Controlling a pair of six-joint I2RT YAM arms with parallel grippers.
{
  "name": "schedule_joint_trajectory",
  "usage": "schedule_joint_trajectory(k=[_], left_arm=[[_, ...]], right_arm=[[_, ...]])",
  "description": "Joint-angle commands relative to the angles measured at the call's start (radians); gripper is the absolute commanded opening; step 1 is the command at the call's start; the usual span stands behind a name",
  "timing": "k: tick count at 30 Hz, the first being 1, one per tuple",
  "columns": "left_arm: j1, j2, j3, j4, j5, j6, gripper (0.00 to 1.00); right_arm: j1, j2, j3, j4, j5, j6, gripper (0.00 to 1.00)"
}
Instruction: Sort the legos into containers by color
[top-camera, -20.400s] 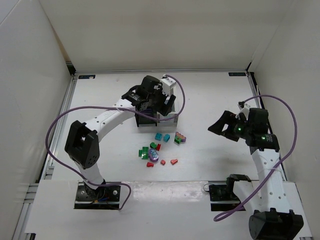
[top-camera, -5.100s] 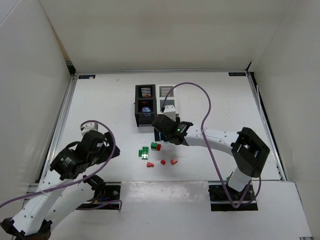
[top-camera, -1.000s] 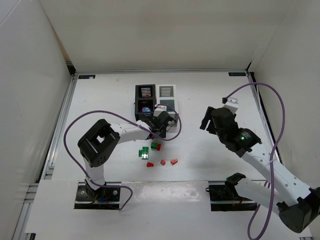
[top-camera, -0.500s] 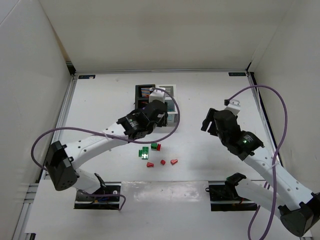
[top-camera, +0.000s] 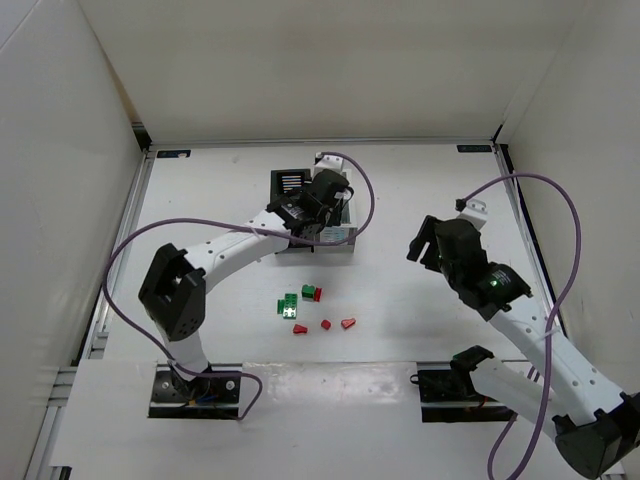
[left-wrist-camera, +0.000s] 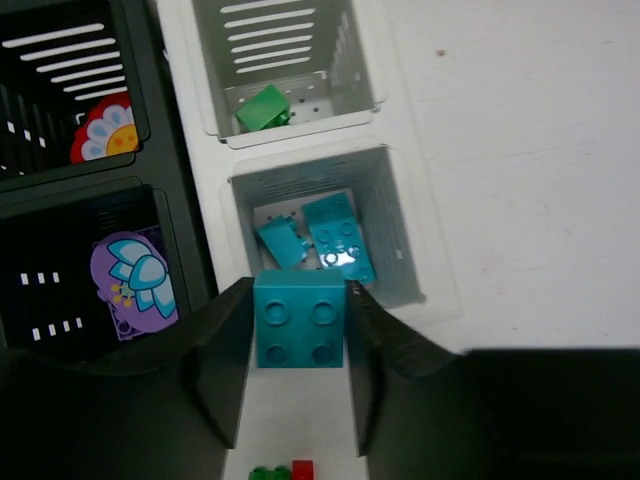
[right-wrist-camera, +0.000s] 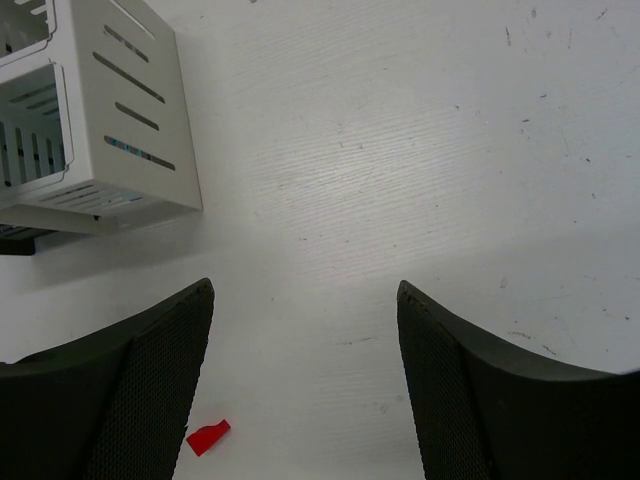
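Observation:
My right gripper goes to the left in the top view and down onto the green brick next, beside the red piece, still outside the bins.
In the left wrist view my left gripper (left-wrist-camera: 298, 296) is shut on a teal lego brick (left-wrist-camera: 300, 328), studs facing the camera. It hangs at the near edge of the white container (left-wrist-camera: 400, 215). That bin's near compartment holds two teal pieces (left-wrist-camera: 338, 236); its far one holds a green brick (left-wrist-camera: 263, 107). The black container (left-wrist-camera: 185, 215) beside it holds a purple piece (left-wrist-camera: 135, 278) and a flower piece (left-wrist-camera: 100, 130). Green legos (top-camera: 288, 305) and red legos (top-camera: 347, 323) lie on the table. My right gripper (right-wrist-camera: 305, 290) is open above bare table, with nothing between its fingers.
From above, the left arm (top-camera: 230, 243) reaches over the bins and covers much of the white container (top-camera: 343, 232). A small red piece (right-wrist-camera: 208, 437) lies near the right gripper's left finger. White walls enclose the table on three sides.
The left arm has swung away from the table in front of the bins, carrying the teal brick up over the white container. The right arm has barely shifted.

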Motion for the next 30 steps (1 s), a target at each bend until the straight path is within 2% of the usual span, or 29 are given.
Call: schedule_joint_trajectory(k=[1, 4, 8, 10, 14, 15, 18, 20, 22, 23, 25, 26, 27, 30], left_arm=[[0.021, -0.006, 0.055, 0.028, 0.027, 0.008, 0.56], [0.021, -0.001, 0.037, 0.065, 0.016, 0.015, 0.61], [0.027, 0.011, 0.043, 0.076, 0.028, 0.021, 0.61], [0.027, 0.008, 0.045, 0.070, 0.034, 0.024, 0.74], [0.025, -0.027, 0.028, 0.059, 0.043, 0.015, 0.78], [0.027, -0.036, 0.020, 0.046, 0.048, 0.015, 0.87], [0.027, -0.169, -0.050, 0.015, 0.060, -0.011, 1.00], [0.028, -0.272, -0.125, -0.043, 0.048, -0.072, 1.00], [0.025, -0.392, -0.219, -0.109, 0.033, -0.132, 1.00], [0.025, -0.512, -0.287, -0.211, 0.025, -0.187, 1.00], [0.027, -0.593, -0.404, -0.292, 0.002, -0.268, 1.00], [0.028, -0.718, -0.435, -0.368, -0.003, -0.337, 1.00], [0.025, -0.760, -0.528, -0.431, -0.003, -0.391, 1.00], [0.022, -0.976, -0.609, -0.559, 0.013, -0.510, 1.00]], right_arm=[[-0.025, -0.023, -0.007, 0.024, -0.037, -0.009, 0.76], [-0.025, -0.028, -0.020, 0.022, -0.046, -0.008, 0.76], [-0.024, -0.034, -0.023, 0.013, -0.043, 0.000, 0.76], [-0.018, -0.039, -0.023, 0.008, -0.039, 0.003, 0.76], [-0.007, -0.048, -0.021, 0.007, -0.051, -0.008, 0.76], [0.002, -0.049, -0.020, 0.007, -0.054, -0.032, 0.76], [0.068, -0.045, -0.015, 0.008, -0.057, -0.072, 0.76], [0.111, -0.037, -0.021, 0.025, -0.062, -0.081, 0.76], [0.204, -0.014, -0.027, 0.080, -0.089, -0.147, 0.76], [0.234, -0.002, -0.026, 0.096, -0.103, -0.167, 0.76], [0.339, 0.070, -0.021, 0.193, -0.166, -0.254, 0.78], [0.379, 0.091, -0.004, 0.211, -0.190, -0.308, 0.78], [0.398, 0.154, 0.003, 0.226, -0.262, -0.354, 0.78], [0.481, 0.349, 0.091, 0.257, -0.304, -0.454, 0.78]])
